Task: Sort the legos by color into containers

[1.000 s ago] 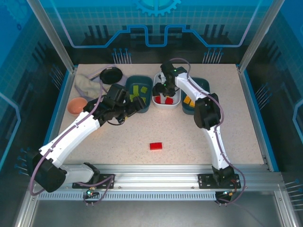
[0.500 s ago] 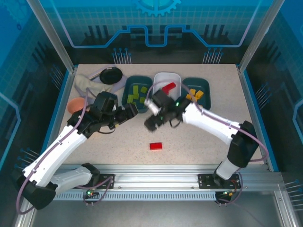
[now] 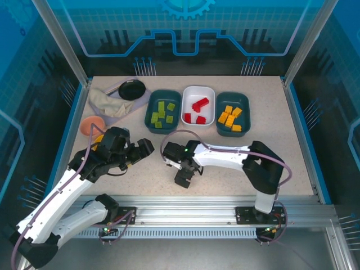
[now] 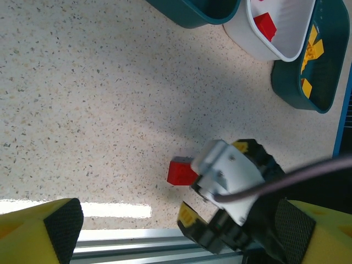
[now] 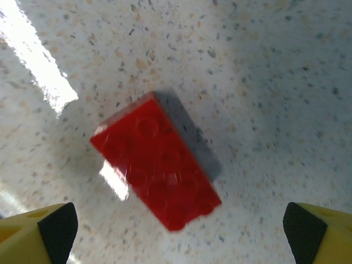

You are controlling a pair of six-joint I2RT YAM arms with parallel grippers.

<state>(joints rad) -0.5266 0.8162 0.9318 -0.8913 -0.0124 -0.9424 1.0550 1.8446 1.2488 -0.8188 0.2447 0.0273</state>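
The red lego (image 5: 157, 165) is under the open fingers of the robot's right gripper, so the right gripper needs to lower next with its fingers on either side of it and close on the lego's long sides.
One red lego (image 5: 157, 162) lies flat on the speckled table, and my right gripper (image 5: 181, 228) hangs open straight above it, a finger to either side and not touching. In the top view the right gripper (image 3: 183, 176) sits near the table's front middle. The left wrist view has the same red lego (image 4: 179, 171) poking out beside the right gripper's white body. My left gripper (image 3: 143, 148) is open and holds nothing, left of centre. At the back stand the containers: a teal tub (image 3: 153, 103) with green legos, a white tub (image 3: 197, 90) with red ones, a teal tub (image 3: 245, 109) with orange ones.
A round pink bowl (image 3: 90, 125) sits at the left edge beside my left arm. A black dish (image 3: 131, 89) and a crumpled beige cloth (image 3: 107, 104) lie at the back left. The metal rail (image 3: 185, 202) runs along the near edge, just in front of the right gripper.
My right arm swung from the white tub down to the loose red lego at the front, its jaws opening wide. My left arm drew back toward the near left.
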